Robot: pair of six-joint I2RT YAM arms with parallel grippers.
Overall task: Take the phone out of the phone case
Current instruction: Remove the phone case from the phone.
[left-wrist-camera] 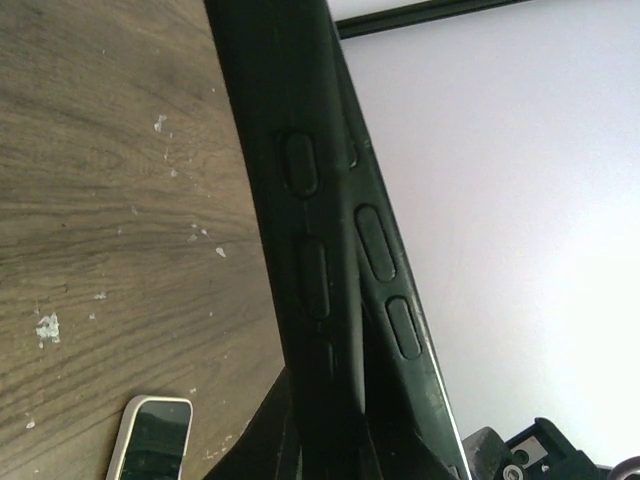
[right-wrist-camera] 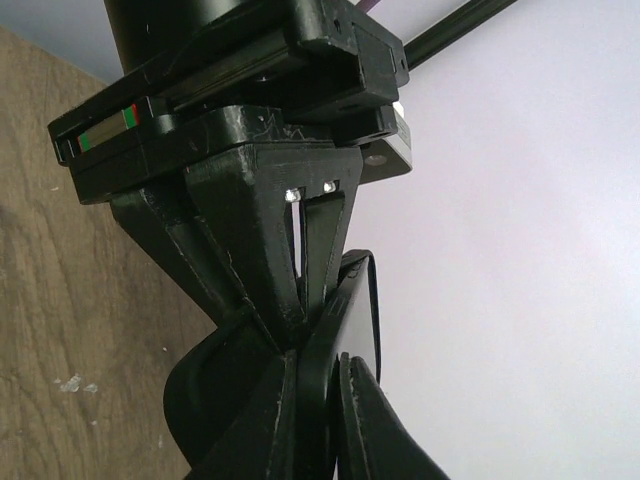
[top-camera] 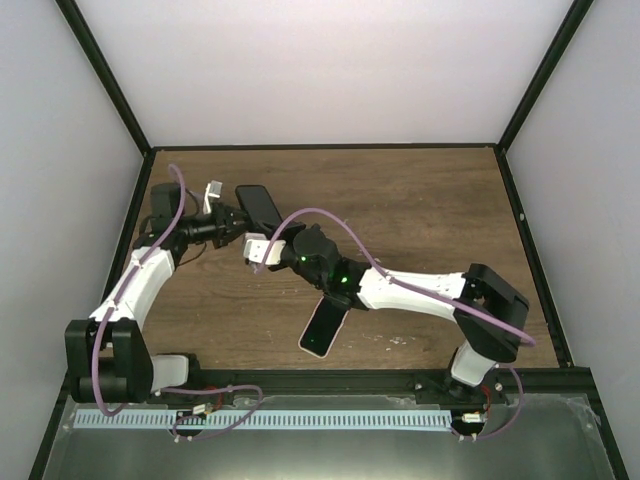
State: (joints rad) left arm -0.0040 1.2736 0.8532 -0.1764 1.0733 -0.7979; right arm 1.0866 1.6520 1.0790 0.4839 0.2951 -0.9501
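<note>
My left gripper needs to move down and let go of the case (top-camera: 260,205) on the bare wood, which is below and to its right in the top view, now that the phone is out.
A black phone case (top-camera: 260,205) is held up off the table at the back left, between both grippers. My left gripper (top-camera: 238,220) is shut on its left end, and my right gripper (top-camera: 270,238) is shut on a black phone coming out of it. In the left wrist view the case (left-wrist-camera: 330,220) fills the middle, its side button bumps showing. In the right wrist view my right gripper (right-wrist-camera: 325,430) pinches a second phone, a black one, with the left gripper's fingers (right-wrist-camera: 260,260) clamped on the case (right-wrist-camera: 355,320) above. The white-rimmed phone (top-camera: 322,327) lies flat on the table, screen up, and also shows in the left wrist view (left-wrist-camera: 152,440).
The wooden table (top-camera: 420,220) is ringed by a black frame (top-camera: 325,147) and white walls. The right arm (top-camera: 410,290) stretches high across the middle, passing well above the phone's far end. Small white flecks mark the wood (left-wrist-camera: 47,327).
</note>
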